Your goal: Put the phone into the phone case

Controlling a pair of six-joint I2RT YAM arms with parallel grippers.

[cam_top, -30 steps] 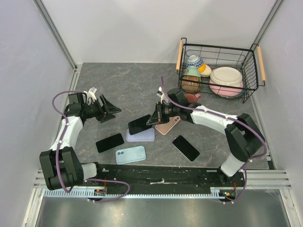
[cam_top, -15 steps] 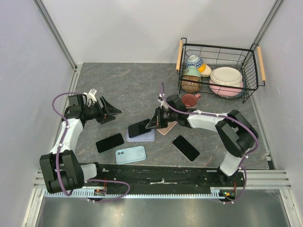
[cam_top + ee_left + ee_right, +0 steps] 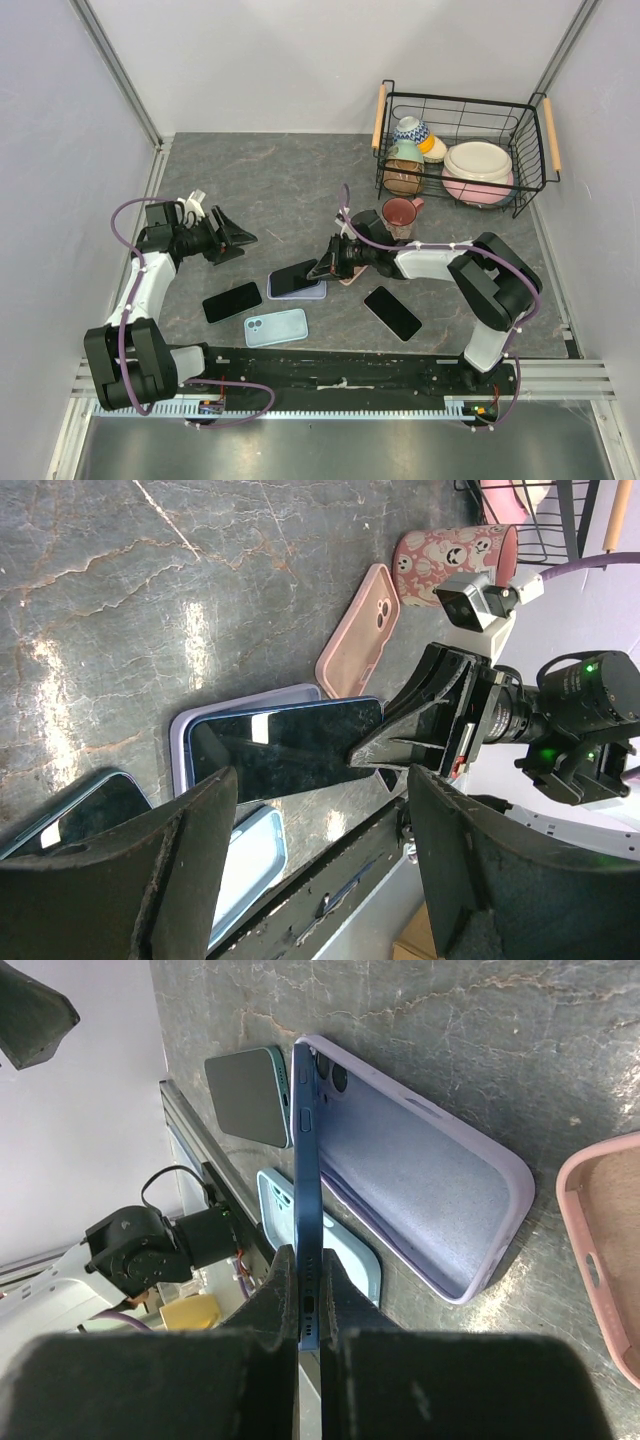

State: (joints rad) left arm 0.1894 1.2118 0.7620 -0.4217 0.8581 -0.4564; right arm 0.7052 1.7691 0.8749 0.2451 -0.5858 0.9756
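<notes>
Only the phone's far end meets the case, so the robot's right gripper next needs to go down toward the lilac case's end by the pink case [image 3: 486, 1232] and let go of the phone.
My right gripper [image 3: 328, 266] is shut on the near end of a blue phone [image 3: 298, 275] with a black screen. It holds the phone tilted, far end down over the lilac phone case [image 3: 296, 291] on the table. In the right wrist view the phone [image 3: 305, 1150] stands edge-on between the fingers, its far end at the far end of the lilac case [image 3: 415, 1165]. In the left wrist view the phone [image 3: 285, 745] lies over the case [image 3: 190, 725]. My left gripper [image 3: 232, 238] is open and empty at the left, pointing toward them.
A light blue case [image 3: 276, 326], a pink case [image 3: 352, 272] and two black phones [image 3: 232, 301] [image 3: 392, 312] lie around. A patterned mug [image 3: 399, 212] stands behind the right arm. A wire basket [image 3: 462, 105] with bowls stands at the back right.
My right gripper has lowered with the phone, bringing it down, still tilted, over the lilac case. The left arm has barely moved.
</notes>
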